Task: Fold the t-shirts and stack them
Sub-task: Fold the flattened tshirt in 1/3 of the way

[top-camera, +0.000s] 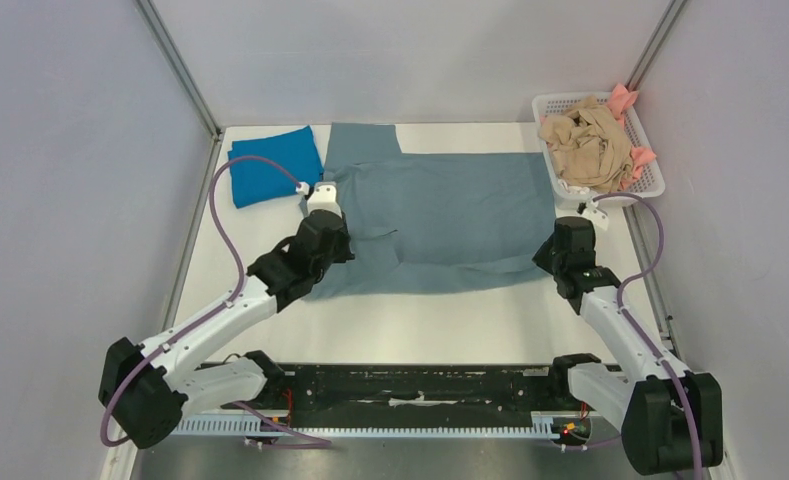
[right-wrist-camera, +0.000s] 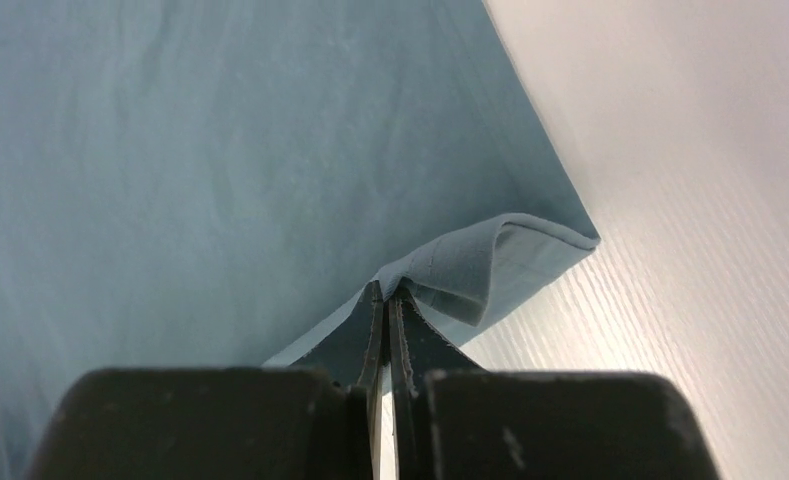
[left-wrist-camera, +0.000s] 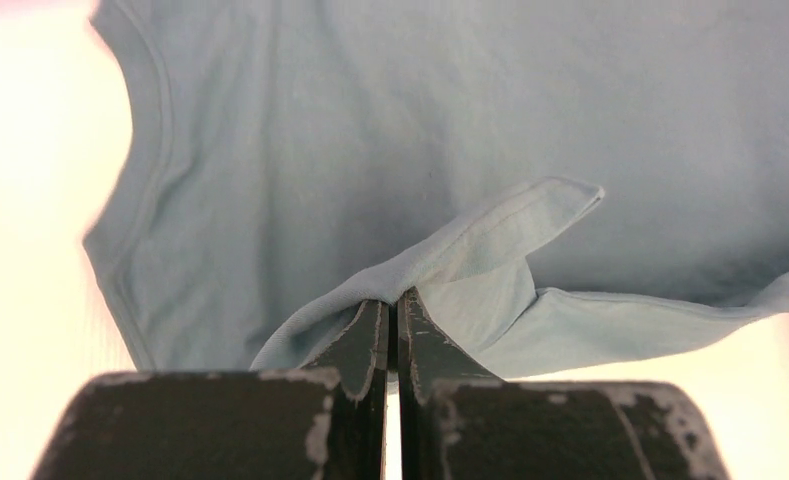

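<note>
Next, my left gripper carries the fold outward and lowers it onto the shirt's flat body (top-camera: 368, 212) (left-wrist-camera: 390, 170), since the pinched cloth still stands raised there.
The large grey-blue t-shirt (top-camera: 450, 215) lies spread across the middle of the table. My left gripper (top-camera: 322, 200) is shut on a fold of it near its left side; the left wrist view shows the gripper (left-wrist-camera: 392, 300) pinching the cloth (left-wrist-camera: 470, 140) into a raised fold. My right gripper (top-camera: 560, 245) is shut on the shirt's near right corner; the right wrist view shows the gripper (right-wrist-camera: 383, 292) nipping the hem (right-wrist-camera: 490, 255). The bright blue t-shirt (top-camera: 270, 165) lies folded at the far left. Beige (top-camera: 585, 145) and pink (top-camera: 622, 100) shirts sit in the basket.
A white plastic basket (top-camera: 650, 185) stands at the far right corner. Grey walls close in the table on the left, back and right. Bare white tabletop (top-camera: 450, 325) runs between the shirt and the arm bases.
</note>
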`<state>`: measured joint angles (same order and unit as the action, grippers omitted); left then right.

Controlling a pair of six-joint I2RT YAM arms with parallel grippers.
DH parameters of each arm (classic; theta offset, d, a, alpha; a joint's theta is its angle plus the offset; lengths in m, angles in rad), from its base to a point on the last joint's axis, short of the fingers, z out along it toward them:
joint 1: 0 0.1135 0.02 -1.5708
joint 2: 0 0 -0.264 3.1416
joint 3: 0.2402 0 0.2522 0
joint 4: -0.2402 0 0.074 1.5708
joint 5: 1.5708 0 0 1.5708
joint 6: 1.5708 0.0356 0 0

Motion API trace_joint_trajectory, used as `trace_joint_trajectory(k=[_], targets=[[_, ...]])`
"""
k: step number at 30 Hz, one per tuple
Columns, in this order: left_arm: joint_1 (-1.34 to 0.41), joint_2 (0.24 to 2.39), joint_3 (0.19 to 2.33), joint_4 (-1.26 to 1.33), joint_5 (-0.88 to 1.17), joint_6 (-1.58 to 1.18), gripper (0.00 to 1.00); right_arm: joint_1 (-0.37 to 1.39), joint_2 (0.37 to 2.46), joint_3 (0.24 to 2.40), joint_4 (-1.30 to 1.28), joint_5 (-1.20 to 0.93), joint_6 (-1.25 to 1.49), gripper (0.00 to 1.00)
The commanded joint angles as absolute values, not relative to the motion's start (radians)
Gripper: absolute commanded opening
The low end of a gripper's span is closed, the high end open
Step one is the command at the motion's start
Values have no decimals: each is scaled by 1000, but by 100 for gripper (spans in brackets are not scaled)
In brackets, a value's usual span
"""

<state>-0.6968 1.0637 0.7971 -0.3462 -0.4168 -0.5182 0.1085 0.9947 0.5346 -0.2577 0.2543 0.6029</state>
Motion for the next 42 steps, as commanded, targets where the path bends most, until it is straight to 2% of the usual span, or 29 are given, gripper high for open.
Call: trace_joint_trajectory(k=[1,11,20,27,29,30,31,33,34,35,36,37,38,40,42], targets=[[-647,1117,833,-178,-448,-338,2,95,1017,584,-118,230,619,0],[-583,1283,940,-161,-422,-278,2,84,1076,588,-50,246,620,0],[-485,1456,1028,-131,-297,-213,2,74,1107,582,-8,260,620,0],[-424,1639,1111,-111,-259,-217,2,73,1207,569,115,262,619,0],[-399,1703,1165,-153,-254,-239,2,74,1253,586,136,272,600,3],[-384,1735,1195,-176,-256,-254,6,72,1279,602,139,276,584,9],[-373,1759,1225,-196,-255,-262,15,73,1301,619,139,277,572,17],[-350,1802,1280,-244,-265,-282,41,72,1329,662,134,275,534,25],[-341,1816,1306,-256,-269,-287,49,73,1335,682,117,273,520,30],[-331,1825,1336,-269,-267,-291,55,74,1334,707,90,282,514,38],[-325,1831,1362,-274,-270,-290,59,74,1328,723,66,287,505,50],[-321,1836,1396,-276,-283,-289,74,73,1314,735,50,288,492,60],[-321,1844,1438,-300,-291,-291,77,73,1301,741,37,287,491,66],[-321,1854,1518,-374,-305,-303,79,76,1259,731,25,267,473,76],[-320,1829,1521,-395,-282,-315,79,78,1211,717,2,290,451,92]])
